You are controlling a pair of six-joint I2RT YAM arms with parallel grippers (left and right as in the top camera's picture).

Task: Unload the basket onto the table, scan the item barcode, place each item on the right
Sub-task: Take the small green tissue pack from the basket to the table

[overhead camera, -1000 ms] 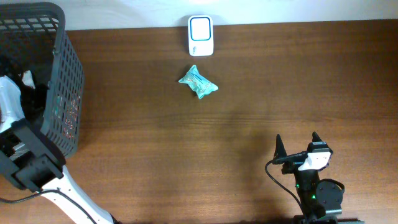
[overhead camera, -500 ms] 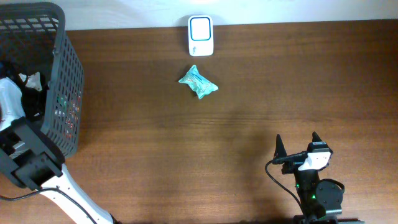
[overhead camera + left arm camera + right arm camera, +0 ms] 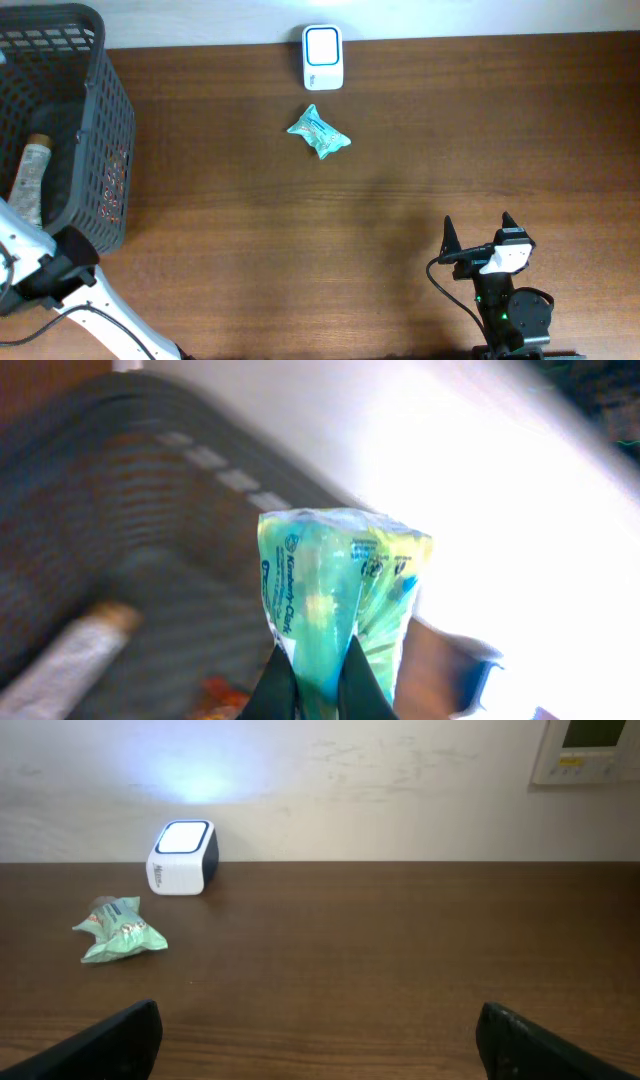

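The held packet will go across in my left gripper to the bare wood point(image 3: 299, 148) beside the second teal packet, to my left gripper's right in the overhead view. My left gripper will lower the packet there and release it.
In the left wrist view my left gripper point(image 3: 318, 655) is shut on the lower end of a green and teal plastic packet point(image 3: 340, 575) with blue print, held upright above the dark mesh basket point(image 3: 150, 510). In the overhead view the left arm point(image 3: 45, 275) shows, at the lower left; its jaws and the held packet are hidden there. The white scanner point(image 3: 323, 57) stands at the table's far edge, and it also shows in the right wrist view as the scanner point(image 3: 182, 844). My right gripper point(image 3: 478, 232) stands open and empty near the front right.
A second teal packet point(image 3: 319, 133) lies on the wood just in front of the scanner. The basket point(image 3: 105, 120) fills the far left and holds a pale tube point(image 3: 27, 178) and other items. A wall runs behind the table.
The left jaws have closed on the packet and the arm has drawn back out of the basket toward the lower left, uncovering the pale tube. The right arm has not moved.
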